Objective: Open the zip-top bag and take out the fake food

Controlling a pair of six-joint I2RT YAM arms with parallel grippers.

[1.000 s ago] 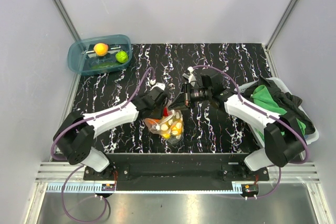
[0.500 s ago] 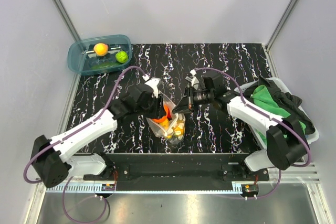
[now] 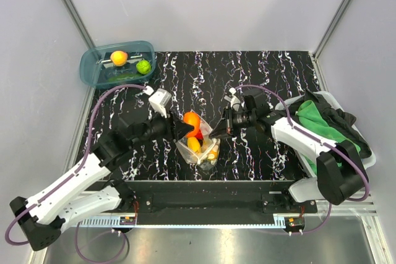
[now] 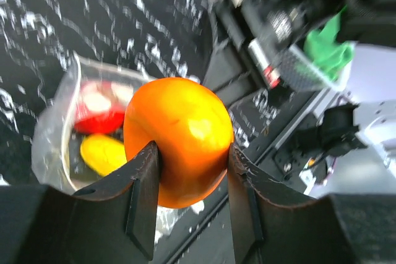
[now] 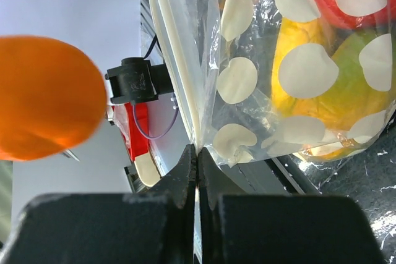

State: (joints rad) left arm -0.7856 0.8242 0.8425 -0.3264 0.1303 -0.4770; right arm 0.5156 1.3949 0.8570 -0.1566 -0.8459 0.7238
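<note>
The blue tub already has other fake fruit in it. My left gripper is already clear of the bag's opening and should next move outward and down into that tub.
The clear zip-top bag (image 3: pixel 201 149) with pale dots stands open in the middle of the table, with yellow, red and green fake food inside (image 5: pixel 322 85). My left gripper (image 3: pixel 189 127) is shut on an orange fake fruit (image 4: pixel 178 140) and holds it above the bag's mouth; the fruit also shows in the right wrist view (image 5: pixel 46 106). My right gripper (image 3: pixel 216 133) is shut on the bag's rim (image 5: pixel 197 146) and holds that edge up. An orange fruit (image 3: pixel 119 57) and a lime-green fruit (image 3: pixel 143 66) lie in the blue tub.
The blue translucent tub (image 3: pixel 93 60) stands at the far left corner. A white bin (image 3: pixel 365 162) with a green cloth (image 3: pixel 315 115) and dark fabric sits at the right edge. Grey walls close in the black marbled table (image 3: pixel 272 72).
My left gripper has risen out of the bag with the orange fruit in it and the left arm has drawn back to the left. My right gripper has kept its hold on the rim.
</note>
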